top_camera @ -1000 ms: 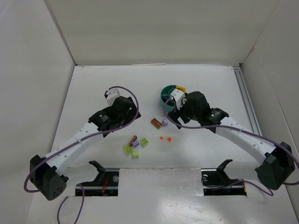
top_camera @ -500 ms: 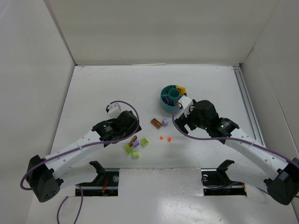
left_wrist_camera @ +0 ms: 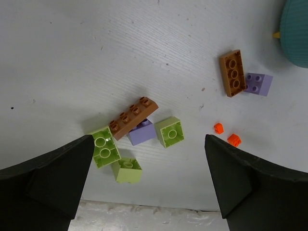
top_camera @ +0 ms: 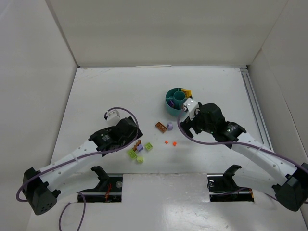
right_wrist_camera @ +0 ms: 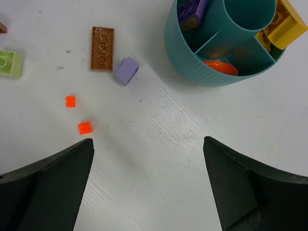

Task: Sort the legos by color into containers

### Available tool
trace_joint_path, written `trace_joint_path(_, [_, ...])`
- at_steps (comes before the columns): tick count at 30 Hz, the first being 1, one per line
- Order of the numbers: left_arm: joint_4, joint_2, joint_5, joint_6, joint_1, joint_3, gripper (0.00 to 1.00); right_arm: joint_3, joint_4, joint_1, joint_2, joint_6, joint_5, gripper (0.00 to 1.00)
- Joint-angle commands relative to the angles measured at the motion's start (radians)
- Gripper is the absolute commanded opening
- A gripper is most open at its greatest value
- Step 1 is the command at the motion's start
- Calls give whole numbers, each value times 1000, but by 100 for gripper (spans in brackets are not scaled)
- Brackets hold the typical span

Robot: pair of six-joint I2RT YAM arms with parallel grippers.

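Observation:
My left gripper lowers its open fingers to its right in the top view next, as the lilac brick among the green ones lies below it that way.
Loose legos lie on the white table. In the left wrist view a brown brick [left_wrist_camera: 133, 118], a lilac brick [left_wrist_camera: 142, 132] and three lime green bricks [left_wrist_camera: 170, 131] [left_wrist_camera: 104, 146] [left_wrist_camera: 127, 170] cluster just ahead of my open, empty left gripper [left_wrist_camera: 149, 187]. Further off lie a brown plate [right_wrist_camera: 102, 48], a lilac brick [right_wrist_camera: 126, 70] and two tiny orange-red pieces [right_wrist_camera: 70, 101] [right_wrist_camera: 85, 127]. The teal dish of containers [right_wrist_camera: 192, 67] holds lilac [right_wrist_camera: 190, 12], orange-yellow [right_wrist_camera: 284, 26] and a round orange-red piece [right_wrist_camera: 220, 67]. My right gripper [right_wrist_camera: 149, 187] hangs open over bare table, near side of the dish.
White walls enclose the table on the left, back and right. A metal rail [top_camera: 254, 103] runs along the right side. The near table edge [left_wrist_camera: 144, 209] lies close below the green bricks.
My left arm has drawn back toward the near edge, over the brick cluster. The right arm pulled off the dish toward the near side, then held still. No brick has moved.

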Motion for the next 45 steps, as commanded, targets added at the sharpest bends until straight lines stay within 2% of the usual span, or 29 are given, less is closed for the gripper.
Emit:
trace_joint_path(1, [-1,-27,-28,-13,-6,-12,97,4,55,11,-17,6,22,100])
trace_joint_path(8, [76,5,52,64,-6,-58,90,-15,78,11,-31,27,45,100])
trace_joint_path(9, [85,14,61,64,-6,-67,83,-16,78,11,-31,27,35,100])
trace_joint_path(12, [134,51,61,107,-20,-80,79,-40,78,11,-40,36,35,100])
trace_joint_path(13, [149,62,70,122,-40,-80,72,-49,78,11,-40,36,35,100])
trace_joint_path(18, [232,126,76,185,-92,-80,57,-58,69,21,-40,47,35,100])
trace_joint_path(30, [254,203,136,214,-114,-104,57,-57,60,21,1,49,53,100])
trace_joint_path(35, [227,217,127,151,-114,-114,56,-48,51,21,22,49,53,100])
trace_joint_path(41, [177,229,47,78,-114,-114,56,-39,40,21,41,49,62,100])
trace_joint_path(42, [177,258,47,65,-114,-114,58,-39,40,21,41,49,62,100])
trace_joint_path(45, [168,299,38,32,-114,-104,56,-39,31,21,41,49,71,100])
